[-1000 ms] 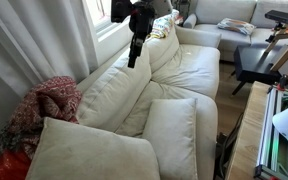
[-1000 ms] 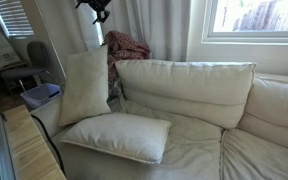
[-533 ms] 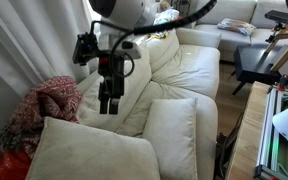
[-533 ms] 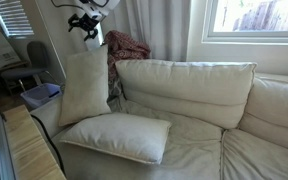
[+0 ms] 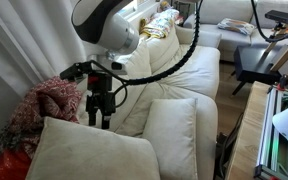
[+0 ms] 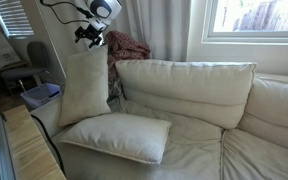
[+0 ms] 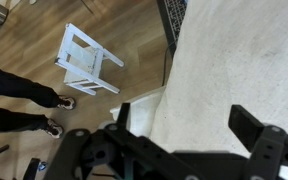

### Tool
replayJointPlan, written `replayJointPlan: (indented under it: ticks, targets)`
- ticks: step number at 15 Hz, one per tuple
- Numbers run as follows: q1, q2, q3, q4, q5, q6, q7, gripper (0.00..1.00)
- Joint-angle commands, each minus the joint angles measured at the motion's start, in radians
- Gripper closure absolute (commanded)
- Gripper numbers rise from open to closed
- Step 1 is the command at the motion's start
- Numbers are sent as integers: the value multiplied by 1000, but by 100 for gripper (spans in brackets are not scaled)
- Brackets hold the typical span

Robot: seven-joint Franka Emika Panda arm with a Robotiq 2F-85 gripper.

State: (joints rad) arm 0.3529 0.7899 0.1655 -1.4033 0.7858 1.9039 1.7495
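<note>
I will lower my gripper next, toward the red patterned blanket, onto the upright cushion's top edge, which lies below it on the blanket's side.
My gripper (image 5: 97,118) points down, open and empty, just above the top edge of an upright cream cushion (image 5: 94,152) at the end of a cream sofa (image 5: 189,75). In an exterior view the gripper (image 6: 89,38) hovers over the same cushion (image 6: 84,88), which leans against the armrest. In the wrist view the gripper (image 7: 189,125) has its two dark fingers (image 7: 256,125) spread apart over the cushion's cream fabric (image 7: 234,60). Nothing is between them.
A second cream cushion (image 6: 114,135) lies flat on the seat. A red patterned blanket (image 5: 44,105) is bunched behind the upright cushion. A small white chair (image 7: 84,62) and a person's legs (image 7: 24,95) are on the wood floor beside the sofa.
The arm has swung from high near the window down and along the sofa to the upright cushion at its end. The gripper now hangs just above that cushion.
</note>
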Motion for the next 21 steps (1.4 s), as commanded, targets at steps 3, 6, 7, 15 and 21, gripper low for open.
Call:
replayJointPlan:
  ticks: [3,6,7,15,21]
  targets:
    - [-11,85,7,53,9,69,-23,0]
    - [-23,152,21,93,31,199,-91,0]
    - [-23,175,27,111,35,248,-127,0]
    - [-22,354,71,253,37,519,-266,0]
    - [-23,477,117,364,47,546,-257,0]
